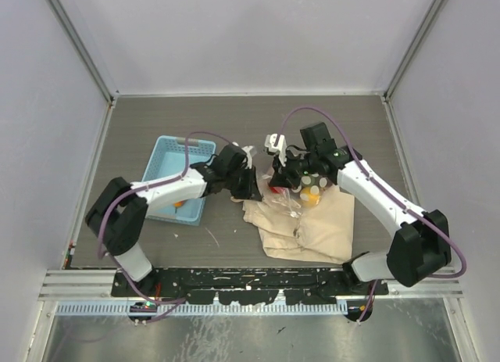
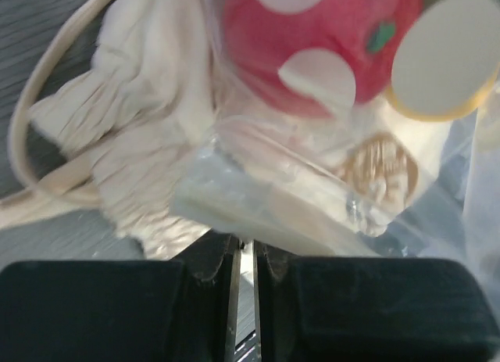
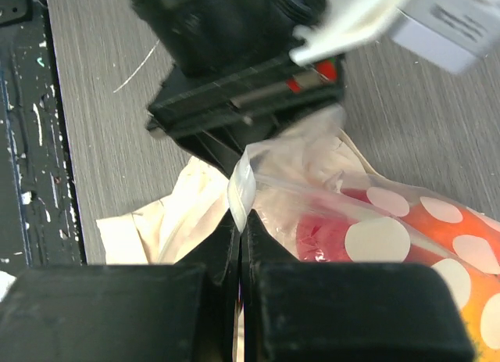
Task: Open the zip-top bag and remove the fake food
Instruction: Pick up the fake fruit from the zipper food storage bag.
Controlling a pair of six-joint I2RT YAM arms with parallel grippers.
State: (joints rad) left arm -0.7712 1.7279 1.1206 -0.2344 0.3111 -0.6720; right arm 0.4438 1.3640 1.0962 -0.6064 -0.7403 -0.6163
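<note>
The white zip strip (image 3: pixel 242 186) is between my right gripper's fingers, and the left gripper is close beside it. My right gripper will move it gently a little outward next and open to let go.
The zip-top bag (image 1: pixel 301 191) is clear with white spots and lies on a beige cloth bag, between my two grippers. Fake food shows inside it: a red piece (image 2: pixel 320 41) and an orange piece (image 3: pixel 469 245); a yellow one (image 1: pixel 313 195) shows from above. My right gripper (image 3: pixel 244 217) is shut on the white zip strip (image 3: pixel 242 186) at the bag's mouth. My left gripper (image 2: pixel 244 245) faces it from the other side, its jaws closed to a thin slit on nothing, just by the bag's clear edge (image 2: pixel 273 209). In the right wrist view the left gripper's black fingers (image 3: pixel 226 147) are behind the strip's upper end.
The beige cloth drawstring bag (image 1: pixel 308 229) lies crumpled under the zip-top bag, its cord (image 2: pixel 31 112) looping to the left. A light blue basket (image 1: pixel 160 163) stands left of the left gripper with an orange item inside. The black mounting rail (image 3: pixel 19 143) runs along the near edge.
</note>
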